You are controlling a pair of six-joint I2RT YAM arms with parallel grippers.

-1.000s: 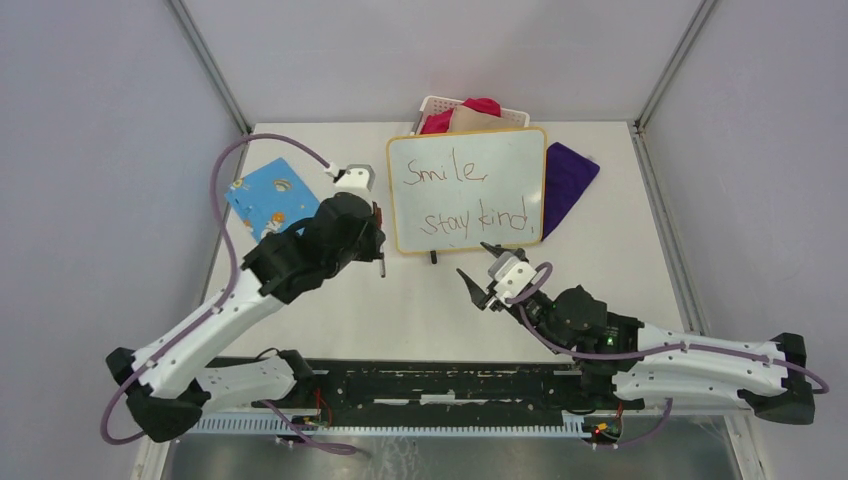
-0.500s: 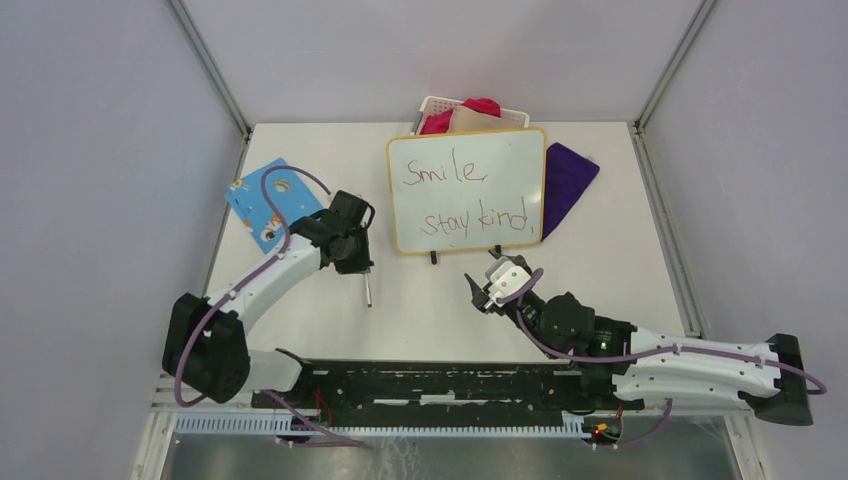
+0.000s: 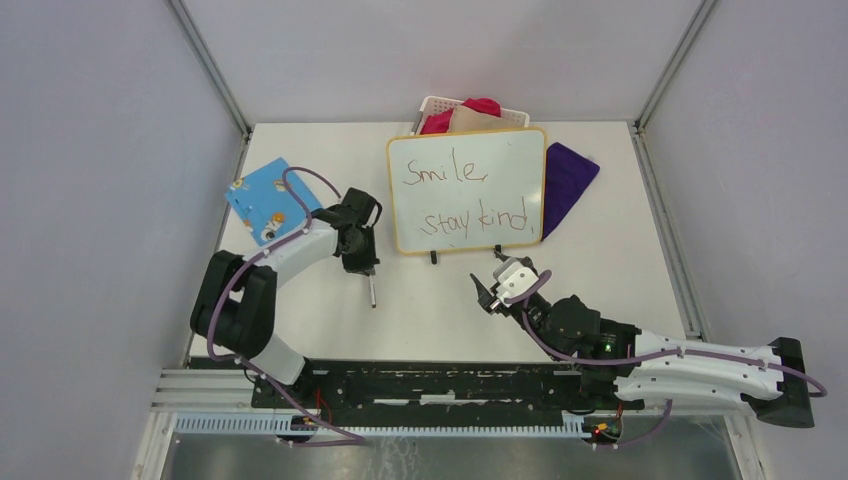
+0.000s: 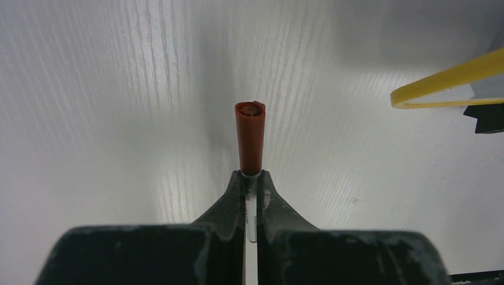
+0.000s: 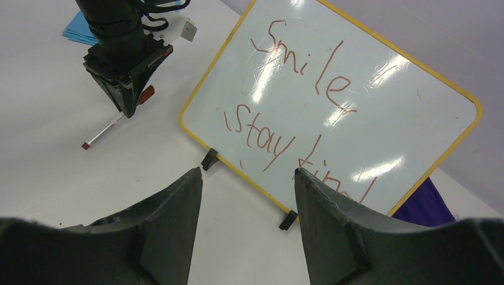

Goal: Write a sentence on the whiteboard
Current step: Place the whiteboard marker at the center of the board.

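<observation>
My left gripper lowers the white marker (image 3: 371, 290) straight down to the bare tabletop beside the whiteboard next and releases it, since the red sentence already stands on the board.
The whiteboard (image 3: 505, 165) stands tilted on small black feet at the back middle of the table, and its yellow rim (image 4: 446, 83) shows in the left wrist view. The sentence (image 3: 445, 172) is in red: "Smile," above "stay kind". It also fills the right wrist view as red words (image 5: 303, 65). My left gripper (image 3: 362, 262) is low over the table, left of the board, shut on a white marker (image 3: 371, 290) with a red cap (image 4: 250, 136). My right gripper (image 3: 490, 285) hangs open and empty just in front of the board's lower edge (image 5: 246, 170).
A blue cloth with printed figures lies at the left, behind my left arm. A purple cloth (image 3: 568, 180) lies right of the whiteboard. A white basket (image 3: 436, 103) holding red and tan cloth stands behind it.
My left arm has folded back and dropped lower, carrying the marker away from the board's left edge towards the near side. The right gripper has shifted slightly nearer and stays open.
</observation>
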